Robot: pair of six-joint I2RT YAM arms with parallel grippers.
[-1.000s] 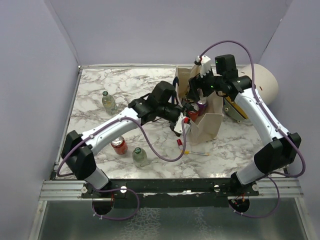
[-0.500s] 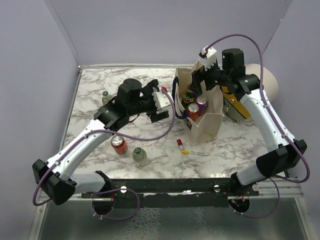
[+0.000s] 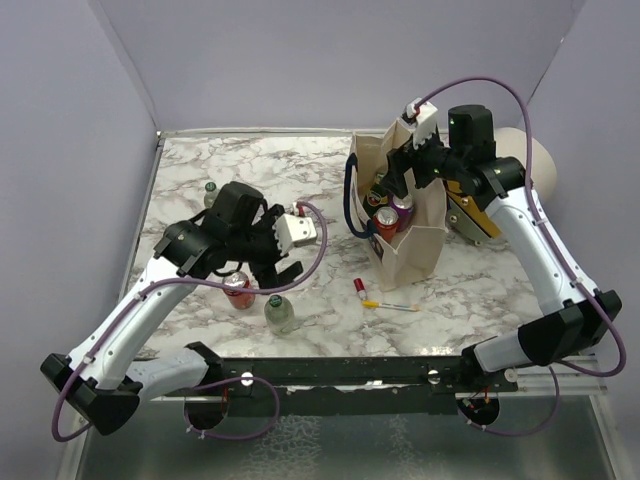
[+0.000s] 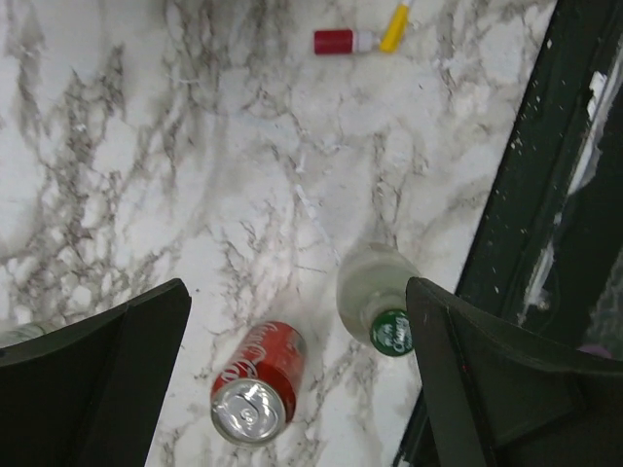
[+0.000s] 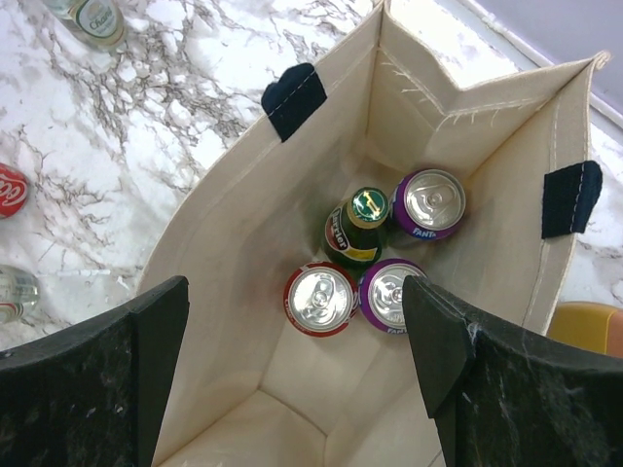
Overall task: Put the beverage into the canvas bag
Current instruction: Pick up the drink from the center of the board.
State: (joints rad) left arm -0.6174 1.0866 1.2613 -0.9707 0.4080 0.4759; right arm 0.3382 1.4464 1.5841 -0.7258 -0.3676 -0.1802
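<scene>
The clear bottle [image 4: 385, 325] stands below my left gripper and nearer my base, so next I should lower my left gripper and move it back onto the bottle's green-capped neck.
The canvas bag [image 3: 418, 250] stands upright at the right of the marble table; its inside [image 5: 234, 253] holds a red can [image 5: 321, 299], a green bottle [image 5: 355, 229] and two purple cans [image 5: 430, 202]. My right gripper [image 3: 400, 185] [image 5: 295, 292] hangs open above the bag's mouth with nothing between its fingers. On the table at the front left stand a red can [image 3: 238, 290] [image 4: 258, 384] and a clear bottle with a green cap [image 3: 279, 313] [image 4: 378, 306]. My left gripper [image 3: 272, 270] [image 4: 297, 321] is open above these two and touches neither.
Another clear bottle [image 3: 211, 189] stands at the far left, half hidden by the left arm. A red-capped marker [image 3: 360, 287] [image 4: 336, 41] and a yellow-tipped pen [image 3: 392, 305] lie in front of the bag. A cream-and-orange cylinder [image 3: 528, 165] lies behind the right arm.
The left arm has drawn back from the bag toward the front left and now hangs over the red can and bottle, empty. The right gripper stays over the bag.
</scene>
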